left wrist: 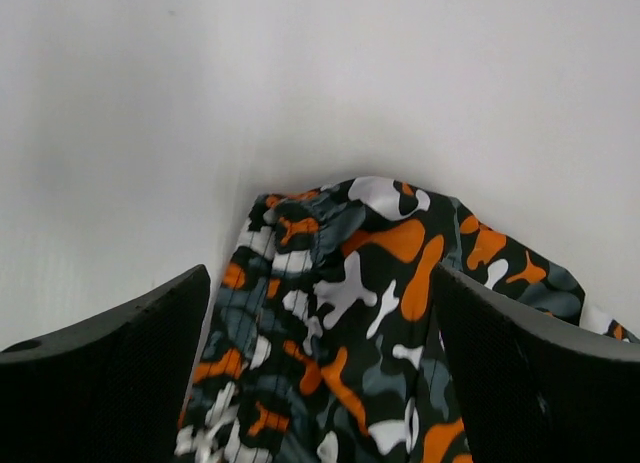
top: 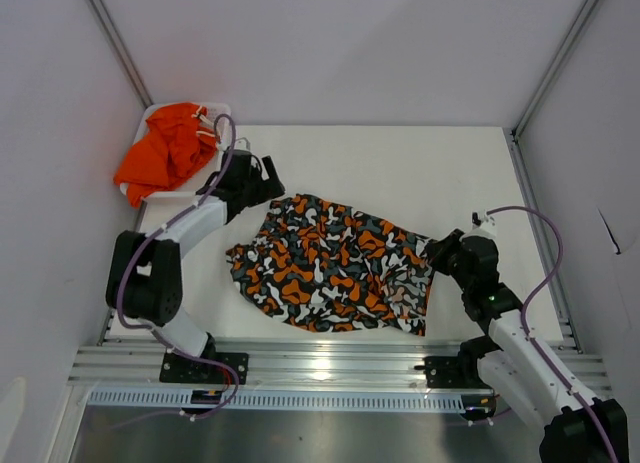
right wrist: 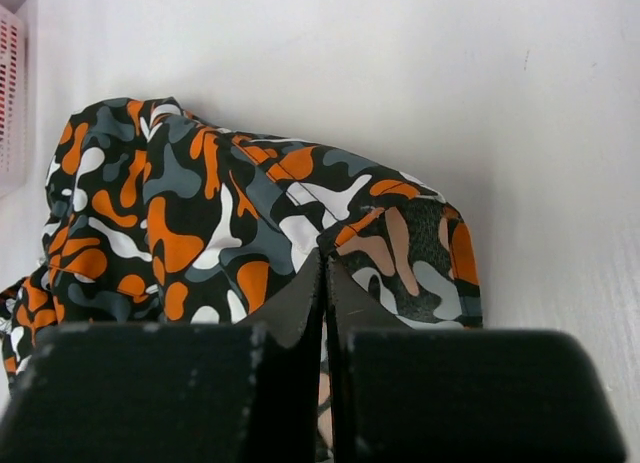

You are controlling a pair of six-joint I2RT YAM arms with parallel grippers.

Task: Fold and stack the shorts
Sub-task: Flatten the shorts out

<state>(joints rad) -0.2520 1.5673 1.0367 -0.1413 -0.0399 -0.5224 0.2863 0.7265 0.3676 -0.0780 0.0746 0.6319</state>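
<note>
My left gripper is still above the patterned shorts' far corner, with its fingers open. It will move down onto the gathered piece at that corner (top: 288, 204) (left wrist: 312, 226) and close there.
The patterned shorts (top: 330, 263) lie spread and rumpled in the middle of the white table. My left gripper (top: 268, 183) is open at their far left corner. In the left wrist view that corner of the shorts (left wrist: 340, 313) lies between the two wide-apart fingers of my left gripper (left wrist: 325, 368). My right gripper (top: 436, 251) is at their right edge. Its jaws (right wrist: 325, 258) are pressed together, with a raised fold of the shorts (right wrist: 200, 213) pinched at the tips. The plain orange shorts (top: 165, 148) lie bunched in the basket at the far left.
A white mesh basket (top: 218, 113) stands at the table's far left corner, and its side (right wrist: 10, 93) shows in the right wrist view. Grey walls close in the table on three sides. A metal rail (top: 330, 368) runs along the near edge.
</note>
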